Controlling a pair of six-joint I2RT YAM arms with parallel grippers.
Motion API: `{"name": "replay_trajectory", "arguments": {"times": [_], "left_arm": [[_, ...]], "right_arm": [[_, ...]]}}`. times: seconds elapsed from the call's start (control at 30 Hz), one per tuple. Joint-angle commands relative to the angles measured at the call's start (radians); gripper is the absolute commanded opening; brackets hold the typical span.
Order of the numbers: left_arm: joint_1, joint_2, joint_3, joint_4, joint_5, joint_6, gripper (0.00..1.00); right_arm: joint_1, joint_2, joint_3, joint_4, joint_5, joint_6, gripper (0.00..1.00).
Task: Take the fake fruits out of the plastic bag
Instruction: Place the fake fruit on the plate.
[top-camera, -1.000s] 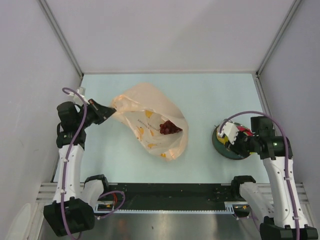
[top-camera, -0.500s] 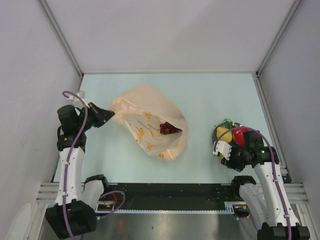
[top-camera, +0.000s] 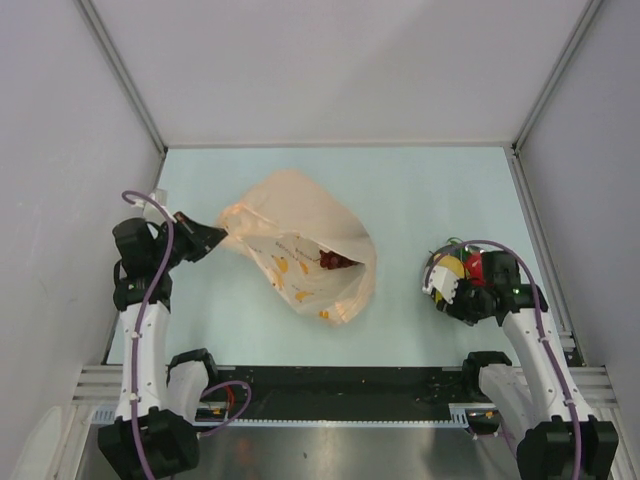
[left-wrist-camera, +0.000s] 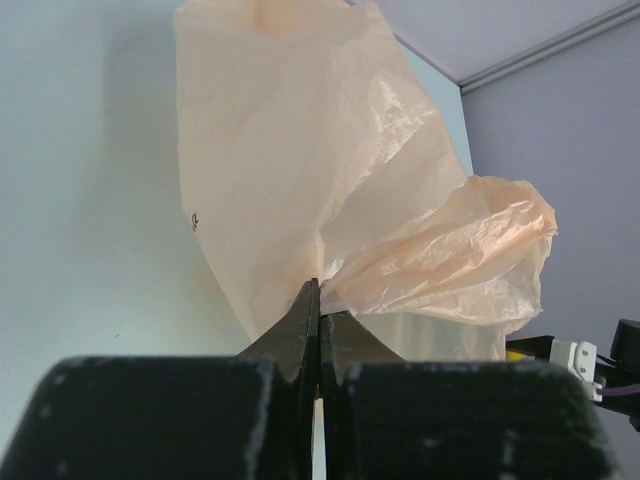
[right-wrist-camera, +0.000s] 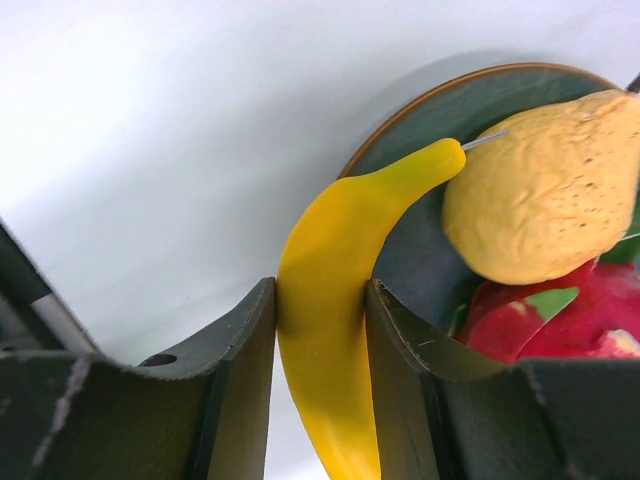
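Observation:
Much of the yellow banana (right-wrist-camera: 335, 300) sticks out past the plate's rim, so I will move my right gripper over the empty part of the plate next to the pear-like fruit and then open it.
The peach-orange plastic bag (top-camera: 300, 245) lies left of the table's middle, with a red fruit (top-camera: 338, 262) showing through it near its mouth. My left gripper (top-camera: 222, 237) is shut on the bag's left corner; in the left wrist view the fingertips (left-wrist-camera: 320, 305) pinch the crinkled film of the bag (left-wrist-camera: 290, 150). My right gripper (right-wrist-camera: 320, 330) is shut on a yellow banana (right-wrist-camera: 335, 300), whose tip lies over the dark plate (right-wrist-camera: 420, 260). A yellow pear-like fruit (right-wrist-camera: 545, 190) and red pieces (right-wrist-camera: 590, 320) lie on the plate. In the top view the right gripper (top-camera: 440, 285) sits at the plate's near edge.
The plate (top-camera: 432, 262) stands at the right side of the table, close to the right arm's base. Grey walls close in the table on the left, back and right. A black rail runs along the near edge.
My right gripper has come down at the plate. My left gripper has dropped a little, still holding the bag's corner.

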Motion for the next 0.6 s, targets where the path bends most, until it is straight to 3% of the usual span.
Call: {"name": "replay_trajectory", "arguments": {"times": [0.0, 0.1, 0.33, 0.57], "left_arm": [[0.020, -0.013, 0.009, -0.005, 0.012, 0.013, 0.00], [0.026, -0.012, 0.012, -0.008, 0.010, 0.011, 0.00], [0.055, -0.012, -0.002, -0.002, 0.012, 0.000, 0.00], [0.064, -0.007, -0.005, -0.002, 0.010, -0.001, 0.00]], "right_arm": [[-0.004, 0.047, 0.000, 0.145, -0.021, 0.060, 0.06], [-0.006, 0.071, -0.009, 0.164, -0.016, 0.080, 0.08], [-0.035, 0.058, -0.069, 0.200, -0.013, 0.071, 0.32], [-0.040, -0.001, -0.075, 0.227, -0.018, 0.090, 0.32]]}}
